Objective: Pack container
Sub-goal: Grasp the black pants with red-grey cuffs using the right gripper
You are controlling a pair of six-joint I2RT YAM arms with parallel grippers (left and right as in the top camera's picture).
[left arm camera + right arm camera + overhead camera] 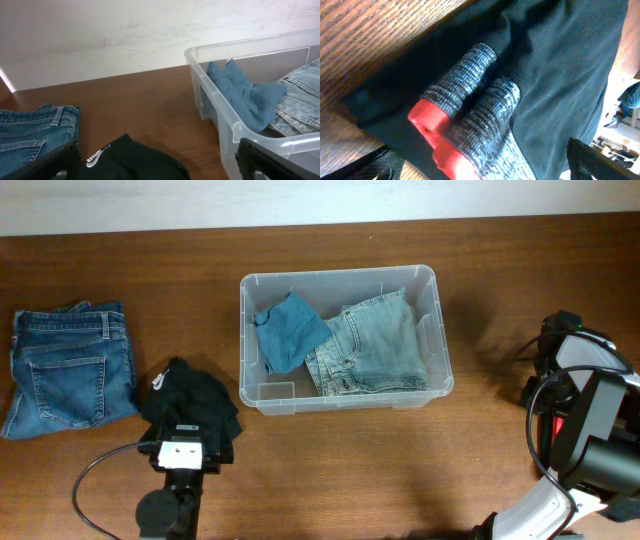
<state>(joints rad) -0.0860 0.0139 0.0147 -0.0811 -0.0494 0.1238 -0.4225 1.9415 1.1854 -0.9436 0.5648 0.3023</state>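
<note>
I need to lower my right gripper a little next, onto the grey knit pieces [479,114] on the dark fabric, since they already lie between its open fingers.
The clear container [246,330] stands mid-table and holds a crumpled blue cloth [288,330] on the left and folded light-blue jeans [372,345] on the right. It also shows in the left wrist view [220,105]. A black garment with a white logo [192,395] lies to the container's left. My left gripper [187,432] is above its near edge, open, with the garment [135,160] lying on the table below the spread fingers [160,167]. My right gripper [553,350] is at the table's right edge, open [485,167], close over grey knit pieces with red tips [465,115] on dark fabric.
Folded dark-blue jeans [65,370] lie at the far left and show in the left wrist view [35,132]. A pale wall runs along the back of the table. The right arm's body [590,430] fills the right front corner.
</note>
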